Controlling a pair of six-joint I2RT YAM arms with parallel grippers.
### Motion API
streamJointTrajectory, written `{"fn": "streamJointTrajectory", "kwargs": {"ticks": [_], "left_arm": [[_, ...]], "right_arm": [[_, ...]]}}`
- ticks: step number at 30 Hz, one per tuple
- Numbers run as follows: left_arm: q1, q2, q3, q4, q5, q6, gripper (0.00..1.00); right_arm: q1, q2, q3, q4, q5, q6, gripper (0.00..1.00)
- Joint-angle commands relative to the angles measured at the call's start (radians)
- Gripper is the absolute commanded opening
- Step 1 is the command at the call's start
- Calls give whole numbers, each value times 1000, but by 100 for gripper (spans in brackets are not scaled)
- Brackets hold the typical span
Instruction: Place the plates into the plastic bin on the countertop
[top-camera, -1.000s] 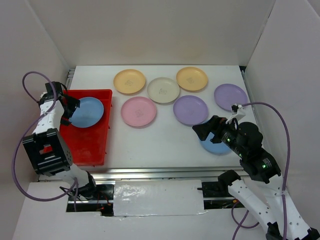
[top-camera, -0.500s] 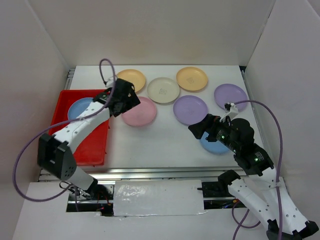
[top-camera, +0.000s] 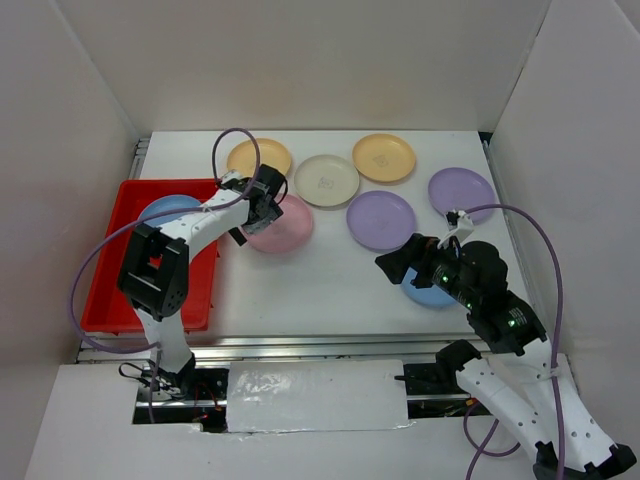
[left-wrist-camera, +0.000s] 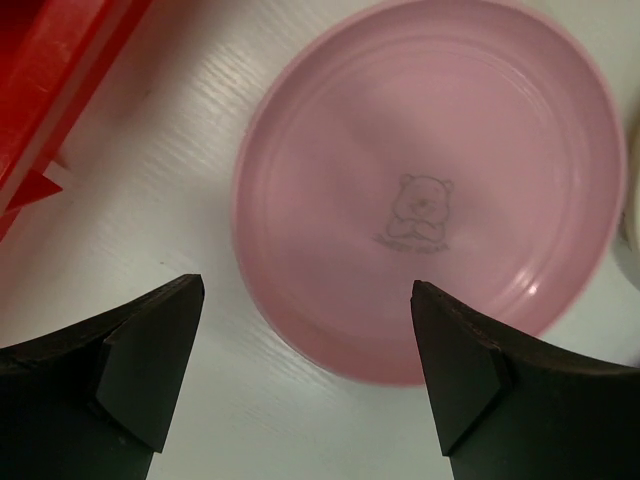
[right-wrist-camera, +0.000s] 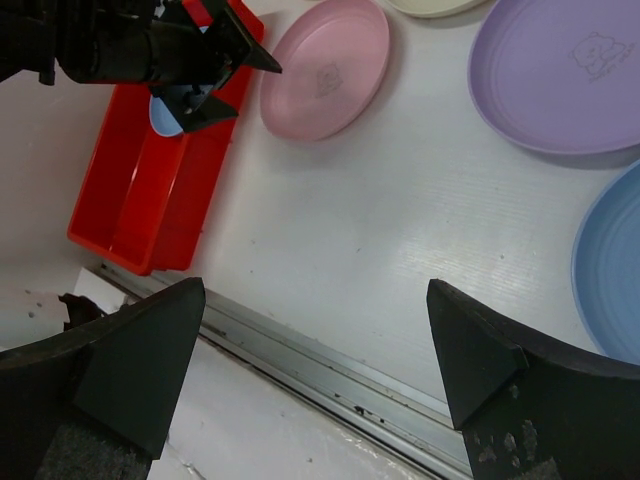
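Note:
The pink plate's bin-side rim is just below my left gripper and already runs between its spread fingers, so I will lower the gripper onto that rim next.
The pink plate lies flat on the white countertop, just right of the red plastic bin. My left gripper hovers over the plate's left rim, open and empty. In the left wrist view the pink plate lies between and ahead of the spread fingers. One blue plate lies in the bin's far end. My right gripper is open and empty above the countertop, beside a second blue plate partly hidden under that arm.
Two orange-yellow plates, a cream plate and two purple plates lie along the back. A metal rail runs along the near edge. White walls close in the sides and the back.
My left arm has swung right from the bin, leaving the blue plate in it, and now hovers at the pink plate. The right arm has barely moved.

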Motion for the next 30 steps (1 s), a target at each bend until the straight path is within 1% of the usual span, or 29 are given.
{"fn": "streamJointTrajectory", "kwargs": {"ticks": [1, 3, 6, 8, 9, 10, 11, 12, 14, 15, 17, 18, 19, 20, 21, 22, 23, 24, 26, 27, 29, 30], "left_arm": [[17, 19, -44, 20, -20, -56, 97], [21, 30, -52, 23, -18, -59, 97], [23, 46, -67, 43, -17, -56, 94], [29, 61, -89, 91, -3, -41, 88], [37, 70, -96, 105, 3, -35, 82], [38, 93, -104, 128, 17, -30, 80], [41, 105, -103, 132, 20, -27, 80], [40, 119, -101, 133, 20, -28, 71], [37, 141, -113, 144, 16, -35, 69], [32, 141, -127, 155, 16, -39, 66], [31, 131, -165, 167, 14, -54, 51], [29, 124, -181, 181, 14, -64, 39], [29, 106, -213, 184, 14, -71, 33], [28, 93, -233, 185, 17, -78, 15], [25, 78, -247, 176, 14, -93, 8], [17, 29, -280, 161, 5, -104, 0], [5, -5, -297, 144, -10, -120, 0], [-32, -84, -328, 101, -53, -149, 0], [-69, -170, -339, 38, -101, -183, 0], [-96, -256, -328, 9, -142, -185, 0], [-109, -325, -295, -69, -176, -173, 0], [-101, -388, -252, -86, -191, -138, 0]], "right_arm": [[8, -3, -17, 48, -20, -17, 100], [8, 6, -19, 54, -31, -16, 100], [10, 12, -22, 59, -42, -14, 100], [11, 12, -26, 65, -43, -9, 100], [13, 11, -29, 68, -45, -6, 100], [16, 11, -34, 74, -48, -3, 100], [16, 12, -33, 72, -47, -3, 100], [16, 12, -33, 72, -48, -3, 100], [18, 14, -28, 62, -40, -8, 100], [19, 15, -25, 57, -37, -9, 100], [19, 14, -19, 49, -31, -11, 100], [18, 12, -19, 49, -31, -11, 100], [21, 12, -17, 48, -31, -11, 100], [19, 11, -16, 49, -31, -9, 100], [21, 11, -14, 49, -31, -11, 100], [24, 11, -14, 48, -31, -9, 100], [24, 11, -14, 46, -28, -13, 100], [24, 9, -13, 46, -24, -9, 100], [27, 9, -19, 52, -20, -9, 100], [27, 11, -19, 57, -20, -5, 100], [33, 18, -14, 60, -22, -5, 100], [31, 24, -11, 60, -24, -5, 100]]}}
